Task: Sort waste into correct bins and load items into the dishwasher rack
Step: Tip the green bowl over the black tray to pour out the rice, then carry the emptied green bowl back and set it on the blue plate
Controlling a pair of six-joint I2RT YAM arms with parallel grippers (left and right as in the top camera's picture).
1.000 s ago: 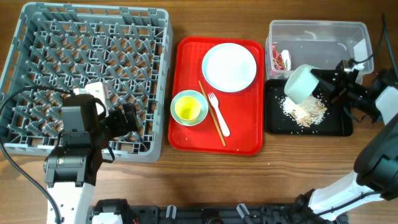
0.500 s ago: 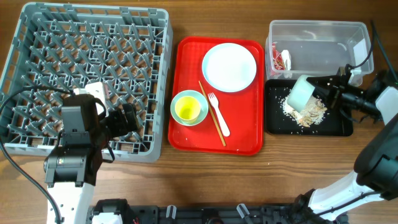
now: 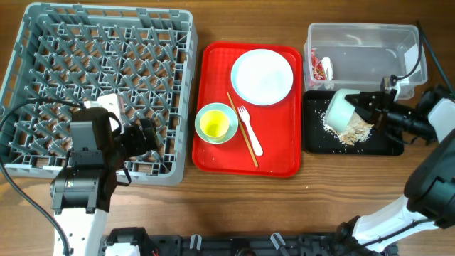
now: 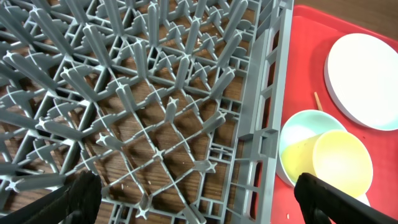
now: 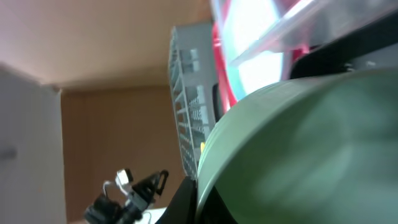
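Observation:
I will next turn the bowl upright with my right gripper and move over the white plate [image 3: 262,77] to let go of the bowl there, because the scraps are already on the black tray [image 3: 316,140].
My right gripper [image 3: 364,108] is shut on the rim of a pale mint bowl [image 3: 340,108], held tipped on its side over the shallow black tray [image 3: 316,140]. Whitish crumbly food scraps [image 3: 353,130] lie on that tray just below the bowl. In the right wrist view the bowl [image 5: 311,143] fills the lower right of the frame, its rim pinched in my right gripper [image 5: 208,199]. The clear tub [image 3: 362,43] holds the red-and-white wrapper [image 3: 322,68]. My left gripper [image 4: 202,199] hangs open over the near right corner of the grey dishwasher rack [image 3: 99,85], with nothing in it.
A red tray [image 3: 213,153] in the middle carries the white plate [image 3: 261,77], a second mint bowl [image 3: 206,114] with the yellow cup [image 3: 216,125] in it, the white fork [image 3: 250,131] and the chopsticks [image 3: 240,126]. Cables trail at the right edge.
The right gripper has sunk lower over the black tray with the bowl, which has turned further onto its side. The left arm has not moved.

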